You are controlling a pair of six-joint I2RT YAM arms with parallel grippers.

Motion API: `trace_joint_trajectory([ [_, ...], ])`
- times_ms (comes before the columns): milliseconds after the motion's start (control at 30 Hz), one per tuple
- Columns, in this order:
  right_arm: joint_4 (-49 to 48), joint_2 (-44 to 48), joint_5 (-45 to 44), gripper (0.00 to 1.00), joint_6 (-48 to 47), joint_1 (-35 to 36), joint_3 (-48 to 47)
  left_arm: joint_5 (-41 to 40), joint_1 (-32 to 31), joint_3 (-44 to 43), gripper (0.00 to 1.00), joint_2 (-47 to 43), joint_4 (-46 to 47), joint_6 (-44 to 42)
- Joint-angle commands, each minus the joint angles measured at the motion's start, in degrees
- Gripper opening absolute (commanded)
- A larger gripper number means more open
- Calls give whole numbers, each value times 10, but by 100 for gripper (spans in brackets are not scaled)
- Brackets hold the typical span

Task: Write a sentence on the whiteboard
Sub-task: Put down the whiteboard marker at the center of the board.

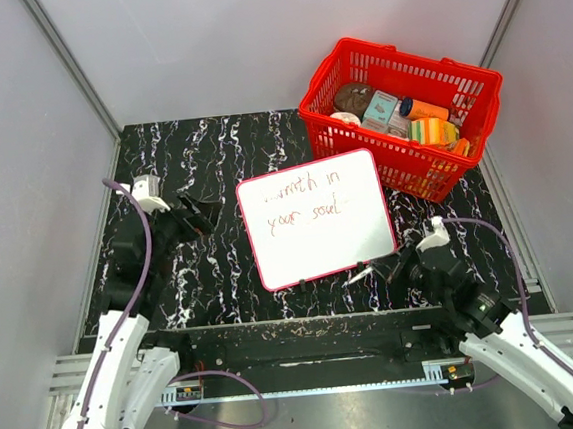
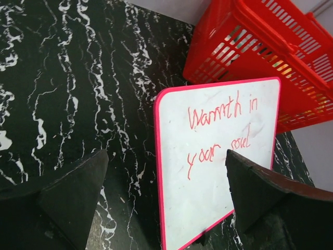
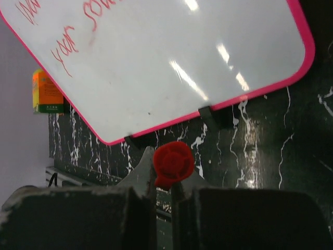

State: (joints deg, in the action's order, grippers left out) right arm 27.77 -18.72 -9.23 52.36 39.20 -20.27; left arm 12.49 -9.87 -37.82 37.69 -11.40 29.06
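Observation:
The sentence (image 1: pixel 303 199) is written on the whiteboard, so my right gripper needs to move back a little and lower the marker onto the marble (image 1: pixel 364 283) beside the whiteboard's near edge.
The whiteboard (image 1: pixel 321 244) stands in the middle of the black marble table, its red frame tilted slightly. The sentence (image 1: pixel 303 199), in thin red handwriting, reads "warmth in your soul" in two lines on the upper half. My left gripper (image 1: pixel 194 215) is open and empty, just left of the board. In the left wrist view the board (image 2: pixel 218 187) and the writing (image 2: pixel 221 125) show between the spread fingers (image 2: pixel 78 187). My right gripper (image 1: pixel 396 265) is shut on a red marker (image 3: pixel 173 162), just off the board's near right corner (image 3: pixel 171 67). The marker's tip (image 1: pixel 357 276) points left along the near edge.
A red basket (image 1: pixel 410 171) with several packaged goods stands at the back right, touching the board's far right corner; it also shows in the left wrist view (image 2: pixel 250 47). An orange box (image 3: pixel 46 92) shows in the right wrist view. Grey walls enclose the table on three sides.

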Motion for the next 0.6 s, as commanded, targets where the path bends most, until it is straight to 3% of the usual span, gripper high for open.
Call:
trace_joint_trajectory([
  [0,40,55,70,0,111,-3,66,-52,-1,-29,99,11,-20,10],
  [167,40,123,118,0,193,-3,158,-45,-1,-18,99,19,-5,20],
  [333,68,147,69,1,204,-3,152,-40,0,-12,99,19,1,22],
  [567,65,62,37,38,175,-3,113,-38,0,-7,99,12,7,19],
])
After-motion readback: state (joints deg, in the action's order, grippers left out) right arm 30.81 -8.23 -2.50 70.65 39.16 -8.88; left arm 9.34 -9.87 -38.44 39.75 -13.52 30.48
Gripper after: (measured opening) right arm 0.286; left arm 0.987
